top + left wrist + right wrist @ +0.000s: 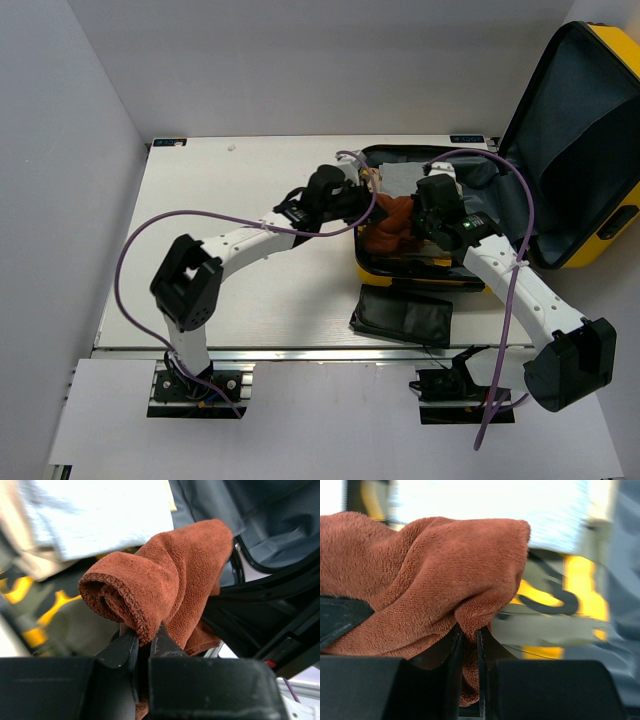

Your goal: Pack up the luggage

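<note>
I will lower my right gripper next, moving a little to the right in the top view, and let go of the towel point(392, 226) over the yellow-patterned cloth point(433, 261), because that cloth lies uncovered below that gripper.
The yellow suitcase point(620, 215) lies open at the table's right, its lid standing up with dark grey lining. A rust-brown towel point(392, 226) hangs over the open base, held between both arms. My left gripper point(368, 200) is shut on the towel's left edge; in the left wrist view the towel point(165, 575) is pinched between the fingers point(125, 647). My right gripper point(422, 228) is shut on its other end; in the right wrist view the towel point(420, 580) fold sits between the fingers point(487, 645). Pale folded cloth point(100, 510) lies inside the case.
A flat black pouch point(402, 318) lies on the table in front of the suitcase. Purple cables loop above both arms. White walls stand at the left and back of the table point(230, 230).
</note>
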